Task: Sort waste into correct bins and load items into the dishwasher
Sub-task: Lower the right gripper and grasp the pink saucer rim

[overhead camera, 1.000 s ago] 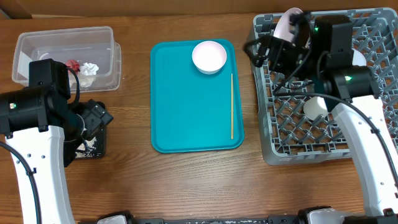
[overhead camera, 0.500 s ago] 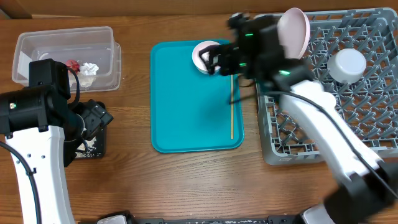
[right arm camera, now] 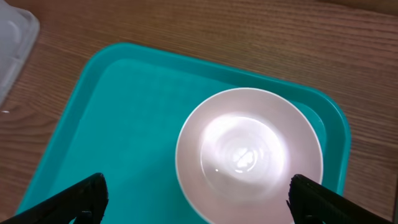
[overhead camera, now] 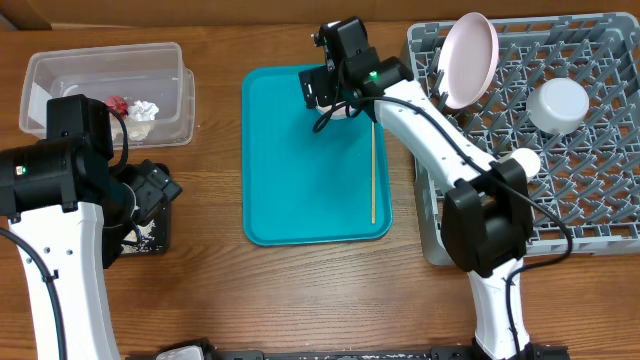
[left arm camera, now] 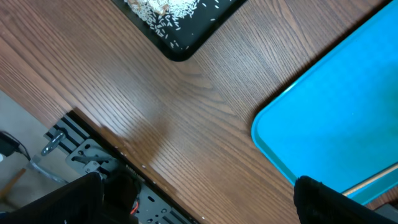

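Observation:
My right gripper will lower astride the pink bowl's rim facing the clear tub (right arm camera: 178,157), below its open fingers, as open tray borders that rim.
A pink bowl (right arm camera: 249,155) sits upright at the far end of the teal tray (right arm camera: 124,124). My right gripper (right arm camera: 199,202) hangs open just above it, one finger on each side, touching nothing. In the overhead view that gripper (overhead camera: 330,92) covers most of the bowl. A thin wooden stick (overhead camera: 373,170) lies along the tray's right side. The grey dish rack (overhead camera: 600,215) holds an upright pinkish plate (overhead camera: 470,55), an upturned pale bowl (overhead camera: 560,104) and a small white cup (overhead camera: 524,161). My left gripper (left arm camera: 193,208) is open over bare wood beside the black tray (left arm camera: 180,46) of rice crumbs (left arm camera: 168,9).
The clear tub (overhead camera: 60,70) at the back left holds a red wrapper (overhead camera: 117,104) and a white napkin (overhead camera: 146,110). My left arm (overhead camera: 60,200) covers most of the black tray (overhead camera: 158,240). The right arm (overhead camera: 440,140) reaches across the rack's left edge.
My right arm swung left from the rack to above the pink bowl on the teal tray, leaving the plate standing in the rack. The left arm has not moved.

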Robot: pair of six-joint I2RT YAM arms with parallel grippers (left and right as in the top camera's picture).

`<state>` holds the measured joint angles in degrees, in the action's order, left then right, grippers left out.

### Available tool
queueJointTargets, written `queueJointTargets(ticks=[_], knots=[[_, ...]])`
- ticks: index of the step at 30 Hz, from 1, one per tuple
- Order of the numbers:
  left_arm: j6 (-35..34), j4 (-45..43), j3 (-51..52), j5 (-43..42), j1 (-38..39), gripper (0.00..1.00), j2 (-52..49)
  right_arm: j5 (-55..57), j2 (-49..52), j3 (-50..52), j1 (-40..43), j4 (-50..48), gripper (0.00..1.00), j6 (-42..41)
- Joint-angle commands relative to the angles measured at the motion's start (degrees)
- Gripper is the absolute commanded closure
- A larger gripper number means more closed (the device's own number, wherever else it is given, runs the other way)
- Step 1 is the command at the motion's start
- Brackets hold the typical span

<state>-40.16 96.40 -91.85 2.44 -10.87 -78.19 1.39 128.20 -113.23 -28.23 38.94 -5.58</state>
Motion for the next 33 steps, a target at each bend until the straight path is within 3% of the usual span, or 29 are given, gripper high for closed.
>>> queueJointTargets(ticks=[1,13,23,25,28,33], knots=[[-0.3,0.0,0.1,1.0,0.0,0.00,-0.3,0.2,3.0,-2.1,-0.4,-0.8,0.06,1.6],[-0.3,0.0,0.1,1.0,0.0,0.00,-0.3,0.6,8.3,-2.1,-5.9,1.7,0.09,5.2],[-0.3,0.0,0.1,1.0,0.0,0.00,-0.3,2.0,9.1,-2.1,-6.3,9.2,0.17,5.2],[-0.3,0.0,0.1,1.0,0.0,0.00,-0.3,2.0,9.1,-2.1,-6.3,11.2,0.21,5.2],[-0.3,0.0,0.1,1.0,0.0,0.00,-0.3,2.0,9.1,-2.1,-6.4,15.2,0.38,4.5],[-0.3,0.0,0.1,1.0,0.0,0.00,-0.3,1.4,8.9,-2.2,-7.5,20.1,0.42,0.7]])
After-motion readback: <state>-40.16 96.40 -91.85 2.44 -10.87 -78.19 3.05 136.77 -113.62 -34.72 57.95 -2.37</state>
